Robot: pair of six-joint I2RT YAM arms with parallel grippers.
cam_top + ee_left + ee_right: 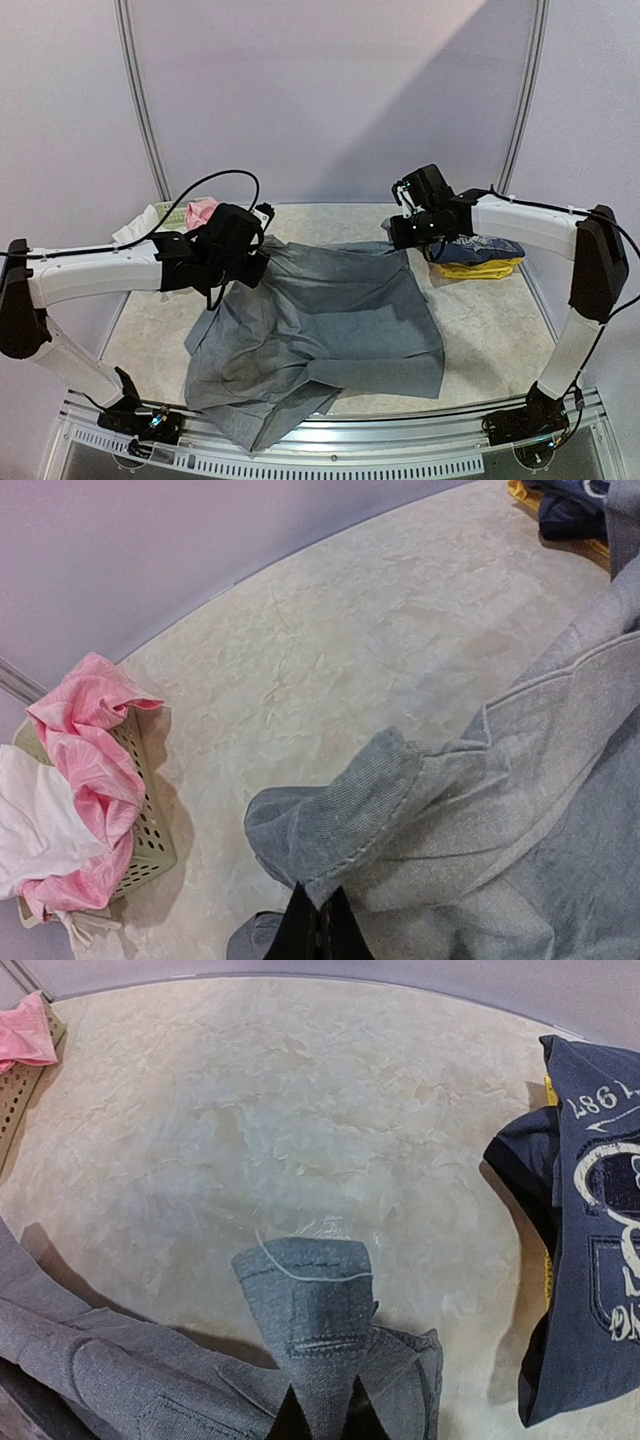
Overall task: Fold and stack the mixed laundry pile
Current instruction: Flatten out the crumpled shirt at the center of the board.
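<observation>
The right gripper lowers next and shifts slightly toward the left gripper. The trousers' waistband corner comes down to the marble, since the waistband's edge hangs above its shadow.
The large grey trousers lie spread over the middle of the table, their near edge hanging off the front. My left gripper is shut on the trousers' far left edge, which it pinches at a folded hem. My right gripper is shut on the far right corner of the waistband, which stands up between the fingertips. A folded navy printed tee lies on a yellow piece at the far right; it also shows in the right wrist view. Pink and white pieces sit in a basket.
A pale-green lattice basket stands at the far left; it also shows in the left wrist view. Bare marble tabletop lies behind the trousers. A metal rail runs along the table's front edge.
</observation>
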